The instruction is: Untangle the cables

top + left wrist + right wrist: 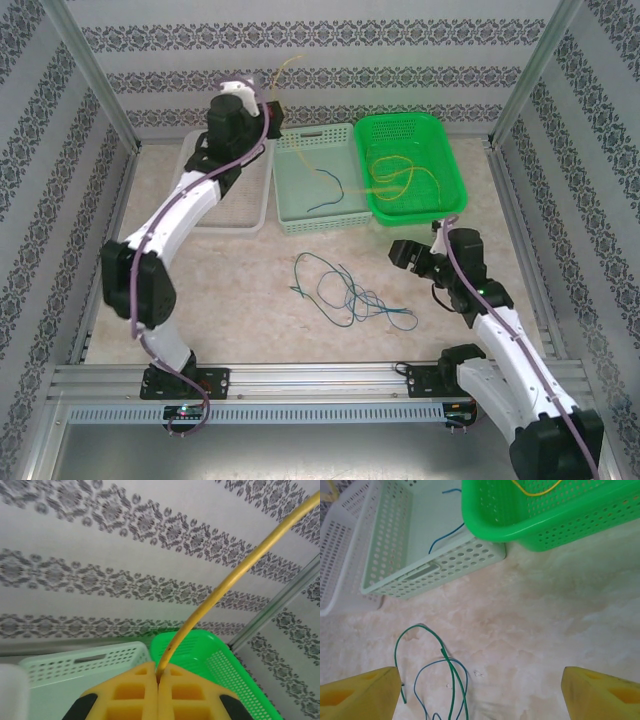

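The yellow cable goes with my left gripper past the pale green basket next, over the bright green basket (pixel 202 655), for release there, because other yellow cables lie there.
A loose tangle of green and blue cables (pixel 345 290) lies on the table in the middle. In the right wrist view, a green cable (pixel 447 665) and a blue one (pixel 420 680) curl on the table below and left of my right gripper (pixel 480 695). Its jaws stand wide open with nothing between them. In the top view, that gripper (pixel 412 255) hovers just right of the tangle. My left gripper (pixel 159 680) is shut on a yellow cable (pixel 225 585), which arches up to the right. It is held high over the baskets' far edge (pixel 275 112).
A pale green basket (pixel 320 222) holds a blue cable (pixel 330 190). The bright green basket (pixel 452 170) to its right holds yellow cables (pixel 400 180). A white basket (pixel 240 215) sits to the left, under the left arm. Patterned walls and metal posts enclose the table.
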Controlling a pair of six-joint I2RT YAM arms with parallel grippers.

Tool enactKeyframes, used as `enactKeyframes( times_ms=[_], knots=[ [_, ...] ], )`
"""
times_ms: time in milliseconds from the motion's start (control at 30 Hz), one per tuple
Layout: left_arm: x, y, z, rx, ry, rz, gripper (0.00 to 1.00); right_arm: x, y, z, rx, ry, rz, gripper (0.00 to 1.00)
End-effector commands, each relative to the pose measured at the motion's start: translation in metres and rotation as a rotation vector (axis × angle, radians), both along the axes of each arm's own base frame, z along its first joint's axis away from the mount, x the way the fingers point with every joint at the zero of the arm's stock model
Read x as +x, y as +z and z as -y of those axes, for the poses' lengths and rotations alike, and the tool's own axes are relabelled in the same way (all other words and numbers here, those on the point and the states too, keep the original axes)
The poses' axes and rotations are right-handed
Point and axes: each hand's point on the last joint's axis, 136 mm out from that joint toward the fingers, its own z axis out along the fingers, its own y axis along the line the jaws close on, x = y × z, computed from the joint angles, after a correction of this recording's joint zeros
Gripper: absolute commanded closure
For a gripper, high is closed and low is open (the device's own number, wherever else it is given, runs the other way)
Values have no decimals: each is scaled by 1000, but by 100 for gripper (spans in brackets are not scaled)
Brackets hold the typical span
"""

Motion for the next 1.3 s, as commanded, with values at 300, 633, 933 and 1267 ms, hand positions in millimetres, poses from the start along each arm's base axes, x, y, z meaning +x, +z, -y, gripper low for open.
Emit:
enactKeyframes(
  times_ms=[300, 633, 933, 1267],
  knots=[
    [74, 4, 133, 63, -236, 112, 97, -20, -9, 25, 66, -89, -53, 17],
    [91, -48, 174, 36, -363, 191, 91, -30, -11, 35, 71, -164, -80, 17],
    [98, -92, 191, 79, -364, 180, 84, -37, -10, 42, 73, -221, -78, 18],
    [86, -112, 216, 88, -416, 147, 5, -36, -15, 42, 85, -229, -107, 20]
  ],
)
